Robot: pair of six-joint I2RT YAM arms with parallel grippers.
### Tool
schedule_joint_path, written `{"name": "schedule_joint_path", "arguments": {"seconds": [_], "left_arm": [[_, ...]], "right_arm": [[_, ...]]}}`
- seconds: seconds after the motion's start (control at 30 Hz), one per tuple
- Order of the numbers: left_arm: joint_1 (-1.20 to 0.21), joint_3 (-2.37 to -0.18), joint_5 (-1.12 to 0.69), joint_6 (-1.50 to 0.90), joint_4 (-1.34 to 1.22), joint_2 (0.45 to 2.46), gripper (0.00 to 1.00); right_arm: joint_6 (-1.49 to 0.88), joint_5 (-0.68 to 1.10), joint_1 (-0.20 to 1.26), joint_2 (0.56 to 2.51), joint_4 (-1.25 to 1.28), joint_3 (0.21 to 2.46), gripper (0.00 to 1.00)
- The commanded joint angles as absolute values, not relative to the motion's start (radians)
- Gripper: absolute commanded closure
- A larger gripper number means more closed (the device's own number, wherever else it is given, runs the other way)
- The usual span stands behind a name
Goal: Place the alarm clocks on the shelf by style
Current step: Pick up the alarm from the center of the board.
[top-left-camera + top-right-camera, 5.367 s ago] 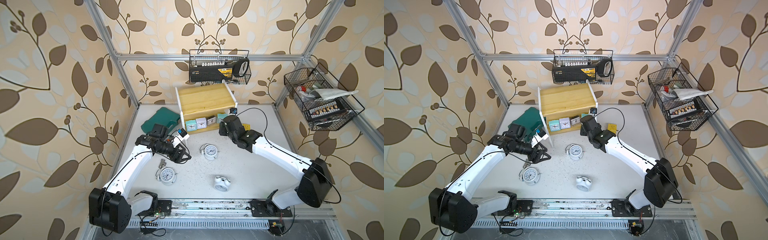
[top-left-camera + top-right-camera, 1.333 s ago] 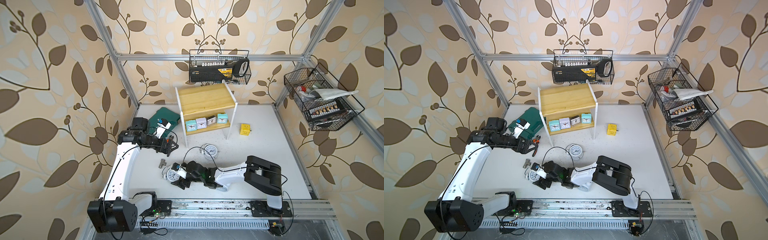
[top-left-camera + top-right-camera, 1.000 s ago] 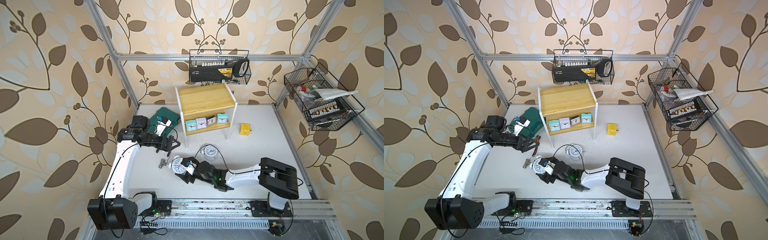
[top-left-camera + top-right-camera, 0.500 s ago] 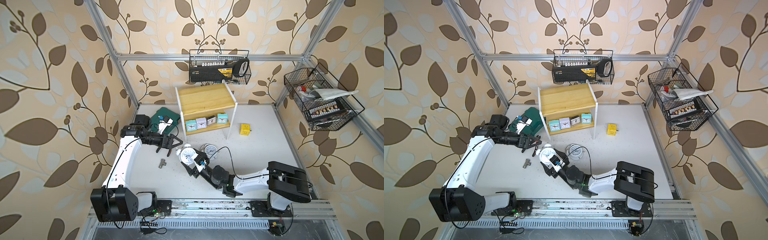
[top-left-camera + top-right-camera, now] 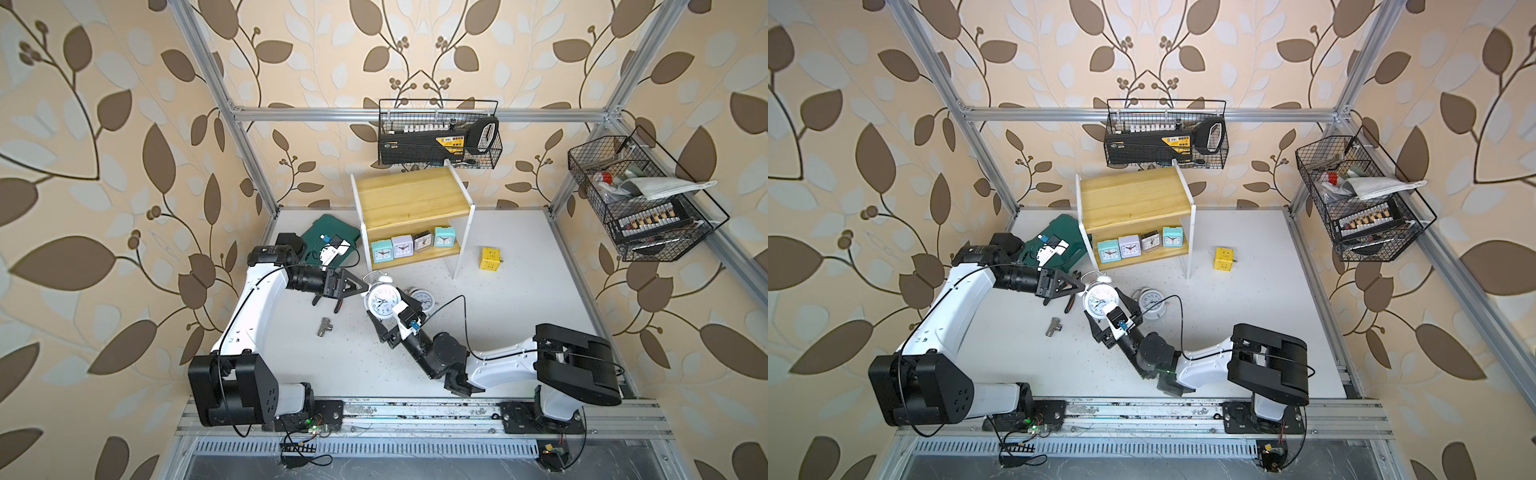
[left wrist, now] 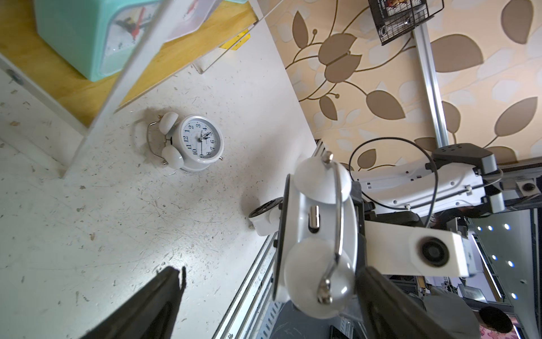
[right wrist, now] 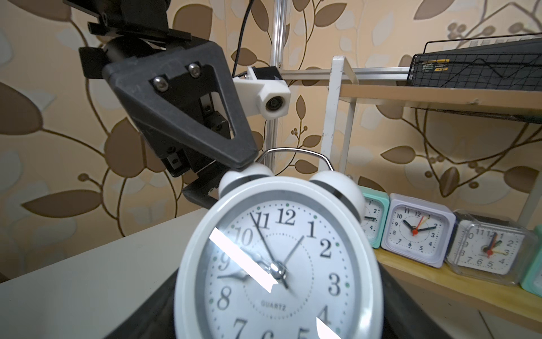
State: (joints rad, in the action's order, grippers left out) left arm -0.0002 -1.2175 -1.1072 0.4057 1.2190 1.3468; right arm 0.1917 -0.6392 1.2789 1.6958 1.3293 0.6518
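Observation:
Next I will advance my left gripper past the nearer bell and slightly back, onto the white twin-bell alarm clock's rim [image 5: 368,301] [image 6: 299,236], since its tip so far reaches only that bell.
My right gripper [image 5: 388,311] is shut on a white twin-bell alarm clock [image 5: 380,301], held above the table with its bells up; the dial fills the right wrist view [image 7: 278,264]. My left gripper [image 5: 360,286] is open, its fingers [image 6: 387,305] straddling that clock's bells [image 6: 316,273], one tip at a bell [image 7: 243,164]. A second twin-bell clock [image 5: 422,297] lies on the table. Several square clocks, among them a mint one [image 5: 380,251] and a lilac one [image 5: 402,247], stand on the lower board of the shelf [image 5: 409,195]. The top board is bare.
A yellow cube [image 5: 489,258] sits right of the shelf's front leg [image 5: 459,257]. A green case [image 5: 328,232] lies left of the shelf, and a metal tee fitting [image 5: 325,328] lies on the table. Black wire baskets hang on the back wall [image 5: 438,137] and the right wall [image 5: 636,199].
My right gripper has lifted the twin-bell clock off the table and carried it up towards the shelf. My left gripper has moved slightly right, and its open fingers now flank the bells.

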Motion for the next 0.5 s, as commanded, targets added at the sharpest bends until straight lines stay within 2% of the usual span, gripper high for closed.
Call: {"name": "schedule_joint_path", "arguments": {"seconds": [0.0, 0.27, 0.47], "left_arm": [[-0.01, -1.233, -1.185, 0.473, 1.265, 1.35, 0.06], [-0.073, -1.198, -1.148, 0.437, 1.203, 1.324, 0.07], [-0.103, -1.179, -1.118, 0.422, 1.18, 1.313, 0.15]], "right_arm": [[0.209, -0.667, 1.287, 1.701, 1.409, 0.677, 0.44], [0.206, -0.68, 1.293, 1.709, 1.387, 0.701, 0.44], [0.206, -0.694, 1.302, 1.725, 1.378, 0.725, 0.44]]}}
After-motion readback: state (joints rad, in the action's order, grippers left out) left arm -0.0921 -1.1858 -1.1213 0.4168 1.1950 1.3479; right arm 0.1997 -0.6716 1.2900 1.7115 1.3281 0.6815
